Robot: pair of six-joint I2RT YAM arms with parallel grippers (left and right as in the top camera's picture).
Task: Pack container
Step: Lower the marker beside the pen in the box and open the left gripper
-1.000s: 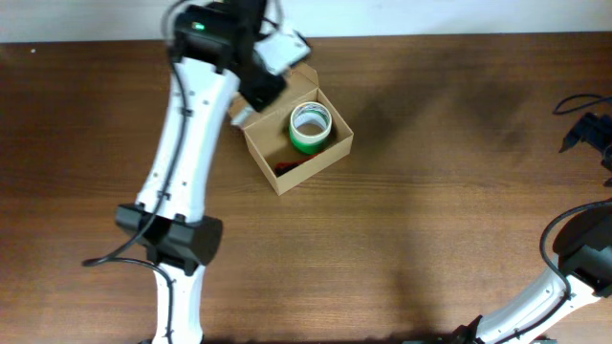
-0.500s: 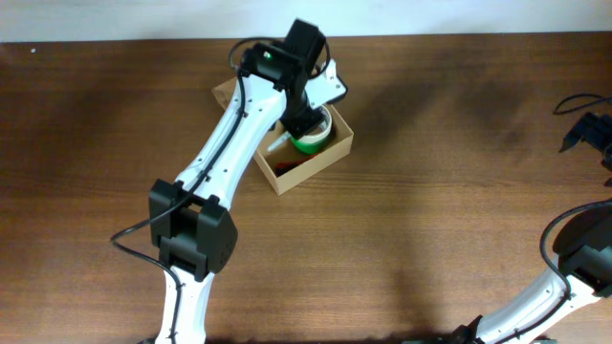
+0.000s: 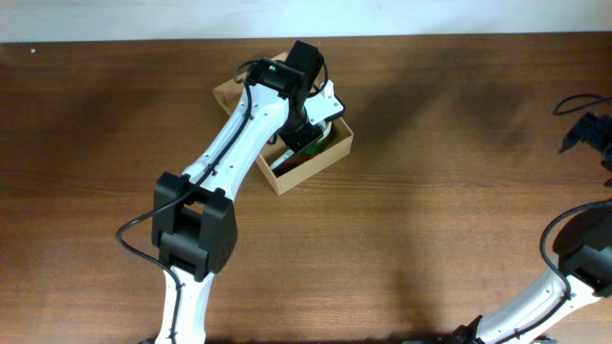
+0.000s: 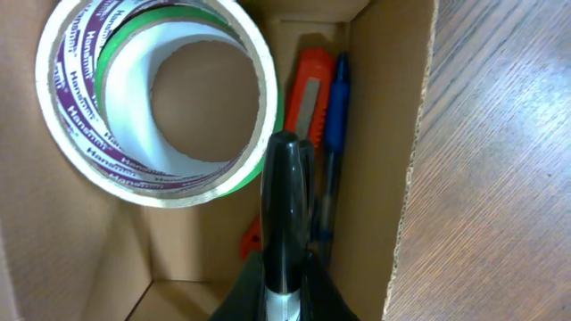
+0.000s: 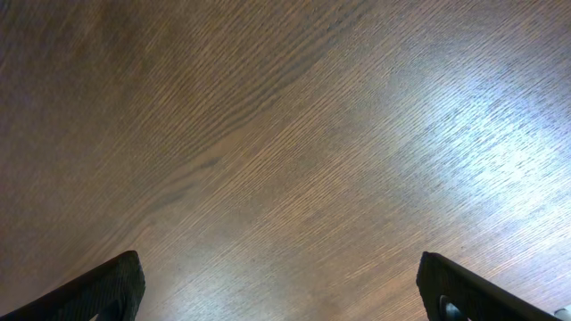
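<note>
The tape roll fills the other side of the cardboard box, so my left gripper should next lower and let go of the marker (image 4: 284,196) along the box cutter and pen (image 4: 335,116) below it.
The container (image 3: 323,161) is a tan cardboard box, open, at the table's back centre. In the left wrist view its inside (image 4: 375,134) holds a green and clear tape roll (image 4: 80,134), an orange box cutter (image 4: 308,98) and a blue pen (image 4: 335,116). My left gripper (image 4: 284,267) is shut on a black marker (image 4: 284,196) and holds it inside the box, above the cutter. From overhead the left gripper (image 3: 304,122) covers most of the box opening. My right gripper (image 5: 285,285) is open and empty over bare table, at the far right (image 3: 588,129).
The box's flap lid (image 3: 229,91) lies open toward the back left. The brown wooden table (image 3: 440,220) runs to a white wall at the back. A black cable (image 3: 574,100) lies at the right edge.
My left arm swung from the box's back-left side to over the box and lowered the marker into it. The right arm has not moved.
</note>
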